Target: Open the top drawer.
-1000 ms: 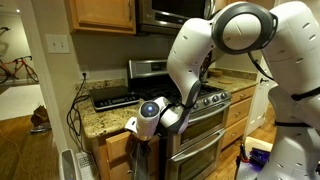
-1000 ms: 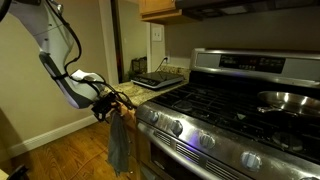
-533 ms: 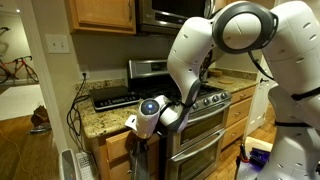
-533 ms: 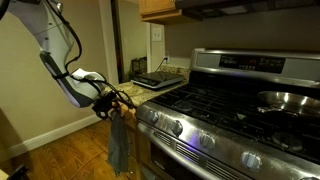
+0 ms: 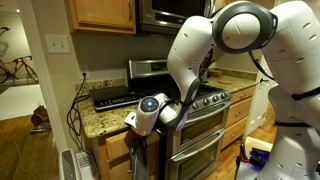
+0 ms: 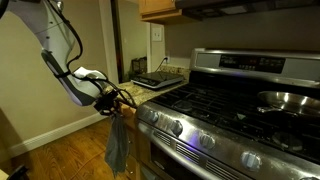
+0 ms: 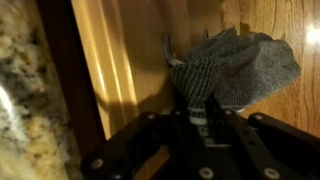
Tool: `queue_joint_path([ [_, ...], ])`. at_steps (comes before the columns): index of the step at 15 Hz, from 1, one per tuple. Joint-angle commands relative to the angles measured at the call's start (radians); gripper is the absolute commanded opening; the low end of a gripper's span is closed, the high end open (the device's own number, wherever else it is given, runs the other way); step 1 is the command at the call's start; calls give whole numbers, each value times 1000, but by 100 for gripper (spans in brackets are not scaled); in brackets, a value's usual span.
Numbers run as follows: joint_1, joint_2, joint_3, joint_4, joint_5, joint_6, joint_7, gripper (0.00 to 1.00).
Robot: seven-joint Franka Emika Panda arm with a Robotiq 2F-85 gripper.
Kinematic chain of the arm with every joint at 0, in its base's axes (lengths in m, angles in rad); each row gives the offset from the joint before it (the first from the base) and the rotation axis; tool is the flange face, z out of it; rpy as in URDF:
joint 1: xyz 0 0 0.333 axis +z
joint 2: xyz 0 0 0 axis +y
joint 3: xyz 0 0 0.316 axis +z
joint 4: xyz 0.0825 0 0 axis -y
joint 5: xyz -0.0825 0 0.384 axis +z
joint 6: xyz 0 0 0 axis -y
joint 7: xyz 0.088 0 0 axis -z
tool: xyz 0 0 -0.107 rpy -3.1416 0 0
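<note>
I will pull the towel-covered handle (image 6: 119, 111) (image 7: 186, 70) back with my gripper, away from the cabinet, and then let go of it, because only a narrow dark gap shows behind the front of the drawer.
The top drawer (image 7: 120, 60) is a light wood front under the granite counter (image 5: 100, 120), left of the stove. Its dark handle (image 7: 168, 48) carries a draped grey towel (image 7: 228, 62), which hangs down in an exterior view (image 6: 118, 145). My gripper (image 7: 201, 112) is pressed up to the drawer front, its jaws shut on the towel-covered handle. In both exterior views the gripper (image 5: 136, 141) (image 6: 113, 102) sits at the drawer just below the counter edge. The drawer front still looks close to the cabinet.
A steel stove (image 6: 220, 125) with knobs and an oven door (image 5: 205, 135) stands right beside the drawer. A portable cooktop (image 5: 115, 97) rests on the counter with cables (image 5: 75, 110) hanging down. The wood floor (image 6: 60, 150) lies in front.
The jaws have gone from open to shut around the towel-draped handle. The wrist and the hanging towel have shifted very slightly away from the cabinet.
</note>
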Motion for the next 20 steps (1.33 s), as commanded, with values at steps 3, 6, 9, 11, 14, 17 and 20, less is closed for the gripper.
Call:
queue_joint_path([
  [3,-10,48,-13,10,5,20,40,11],
  [6,33,39,-35,-9,-25,11,88,11],
  [9,83,32,-59,-41,-63,8,139,11],
  [11,114,25,-75,-70,-93,9,173,11],
  [14,156,15,-99,-105,-137,9,230,9],
  [17,139,-8,-97,-53,-110,-2,168,21],
  [20,143,-12,-98,-59,-111,-2,169,21],
])
